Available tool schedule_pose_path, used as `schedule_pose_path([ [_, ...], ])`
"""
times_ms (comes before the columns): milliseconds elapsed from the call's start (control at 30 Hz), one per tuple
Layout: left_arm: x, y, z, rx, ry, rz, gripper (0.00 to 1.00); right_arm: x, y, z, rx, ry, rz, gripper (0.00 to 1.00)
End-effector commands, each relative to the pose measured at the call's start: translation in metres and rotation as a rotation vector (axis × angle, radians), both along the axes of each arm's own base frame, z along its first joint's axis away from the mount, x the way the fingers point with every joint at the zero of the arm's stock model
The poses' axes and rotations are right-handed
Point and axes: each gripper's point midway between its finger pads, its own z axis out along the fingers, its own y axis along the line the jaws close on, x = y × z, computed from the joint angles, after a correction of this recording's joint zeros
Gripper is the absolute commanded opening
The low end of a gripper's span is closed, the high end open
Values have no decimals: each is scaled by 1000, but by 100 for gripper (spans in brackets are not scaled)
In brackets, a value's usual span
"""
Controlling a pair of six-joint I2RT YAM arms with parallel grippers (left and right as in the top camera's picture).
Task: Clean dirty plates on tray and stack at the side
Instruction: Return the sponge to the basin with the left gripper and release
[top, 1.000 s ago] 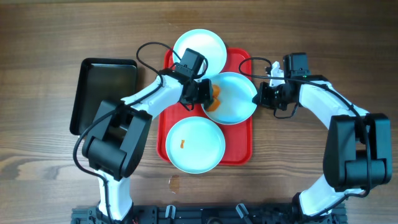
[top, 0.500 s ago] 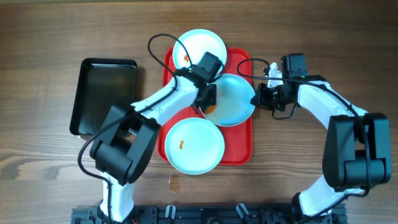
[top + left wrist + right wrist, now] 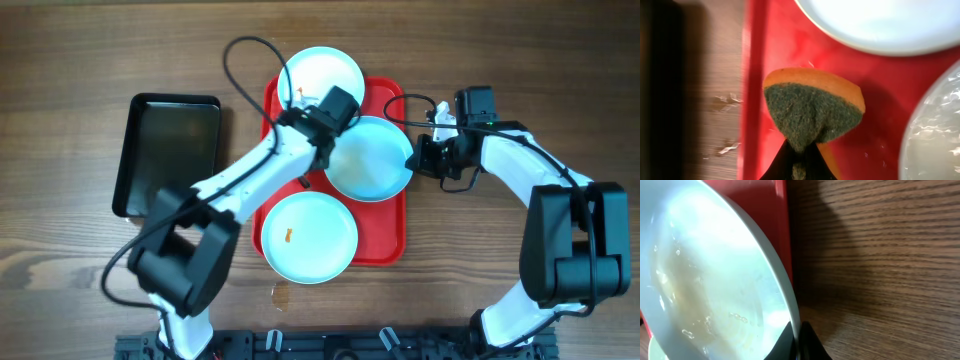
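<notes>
The sponge swings to the left in the overhead view with my left gripper next, for release in the black tray's near half, which has free room.
Three pale blue-white plates lie on the red tray (image 3: 392, 235). The middle plate (image 3: 368, 158) is tilted, wet and smeared; my right gripper (image 3: 420, 158) is shut on its right rim, seen close in the right wrist view (image 3: 796, 335). The far plate (image 3: 322, 76) has a small orange smear at its left. The near plate (image 3: 310, 235) has an orange smear too. My left gripper (image 3: 318, 152) is shut on an orange sponge with a dark green scouring face (image 3: 812, 110), held over the tray (image 3: 785, 45) just left of the middle plate (image 3: 935, 135).
A black glossy tray (image 3: 170, 150) lies on the wooden table at the left. A small stain (image 3: 281, 293) marks the table in front of the red tray. Cables loop over the far plate.
My left gripper has drawn the sponge off the middle plate toward its left edge; the orange smear there is gone. The right gripper still holds the plate's rim.
</notes>
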Motion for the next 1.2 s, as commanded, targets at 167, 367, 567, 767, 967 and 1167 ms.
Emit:
schedule_pose_path([
  [167,9,26,62,-140,-103,87,4,1,-4,8,-17,-24,-10,4],
  [367,7,30,57,-260,-12,70,4,4,-20,30,-122,-88,-30,4],
  [567,4,28,55,-342,51,23,4,-1,-30,68,-311,-185,-21,4],
  [767,0,73,80,-338,22,101,4,-7,-18,88,-403,-257,13,4],
  [967,-18,137,113,-326,-22,206,4,-9,-24,87,-474,-251,-19,4],
  [1167,-31,192,106,-273,-3,290,4,-9,-27,92,-526,-257,-12,4],
])
